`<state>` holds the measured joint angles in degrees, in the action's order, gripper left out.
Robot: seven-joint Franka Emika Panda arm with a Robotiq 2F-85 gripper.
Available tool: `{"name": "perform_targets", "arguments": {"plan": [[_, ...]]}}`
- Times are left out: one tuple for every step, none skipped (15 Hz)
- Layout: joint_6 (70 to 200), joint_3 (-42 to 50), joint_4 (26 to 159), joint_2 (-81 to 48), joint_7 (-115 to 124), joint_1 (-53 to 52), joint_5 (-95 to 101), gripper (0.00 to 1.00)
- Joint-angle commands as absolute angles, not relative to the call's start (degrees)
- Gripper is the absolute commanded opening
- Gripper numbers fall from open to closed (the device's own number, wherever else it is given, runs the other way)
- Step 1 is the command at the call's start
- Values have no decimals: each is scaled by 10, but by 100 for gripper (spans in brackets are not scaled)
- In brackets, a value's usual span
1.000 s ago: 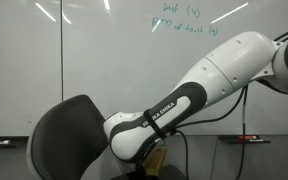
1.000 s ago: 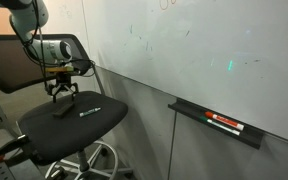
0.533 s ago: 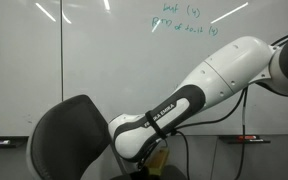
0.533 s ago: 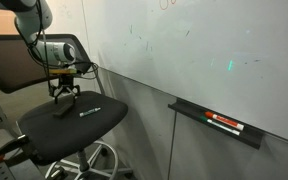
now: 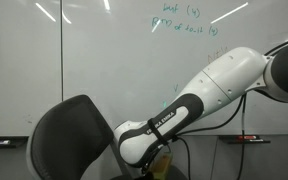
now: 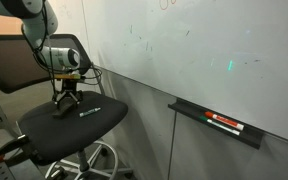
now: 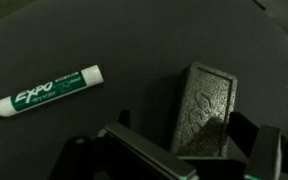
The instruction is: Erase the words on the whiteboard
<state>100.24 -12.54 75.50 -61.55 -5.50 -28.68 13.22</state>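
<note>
My gripper is about to close, but first it needs to move farther along the eraser (image 6: 60, 113) (image 7: 204, 112), away from the Expo marker.
The whiteboard (image 5: 104, 70) fills the wall in both exterior views. The words (image 5: 184, 22) are two teal-green handwritten lines near its top; faint green scribbles (image 6: 139, 40) also show on the whiteboard (image 6: 194, 45). A dark felt eraser (image 7: 202, 108) lies on a black office chair seat (image 6: 84, 125), with a green-labelled Expo marker (image 7: 44, 92) beside it. My gripper (image 7: 182, 121) hangs open just above the eraser, one finger on each side and neither touching it. In an exterior view the gripper (image 6: 66, 102) stands low over the eraser (image 6: 62, 110).
The chair's backrest (image 5: 69, 135) stands behind the arm (image 5: 199, 95). A narrow ledge (image 6: 219, 124) under the board carries markers. A dark vertical seam (image 5: 63, 60) splits the board's panels. Cables hang beside the chair.
The arm has come down toward the chair seat, bringing the open gripper closer over the eraser. The eraser and marker have not moved.
</note>
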Motion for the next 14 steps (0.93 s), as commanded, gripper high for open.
{"name": "perform_targets", "arguments": {"plan": [[985, -132, 737, -627, -67, -284, 122, 100], [984, -133, 739, -626, -69, -285, 122, 100], [985, -133, 742, -625, -69, -285, 123, 100], [982, -135, 745, -624, -72, -284, 122, 100], [983, -135, 749, -622, -72, -285, 124, 100], [982, -135, 751, -622, -72, -286, 125, 100], [975, -137, 750, -624, -75, -285, 123, 100], [971, -137, 749, -625, -76, -286, 125, 100], [966, -135, 748, -624, -75, -289, 127, 100], [961, -135, 748, -621, -75, -289, 128, 100], [957, -136, 749, -618, -75, -289, 128, 100], [957, -135, 752, -614, -74, -290, 130, 100], [957, -136, 755, -612, -75, -290, 130, 100], [957, -137, 756, -612, -75, -290, 129, 100]]}}
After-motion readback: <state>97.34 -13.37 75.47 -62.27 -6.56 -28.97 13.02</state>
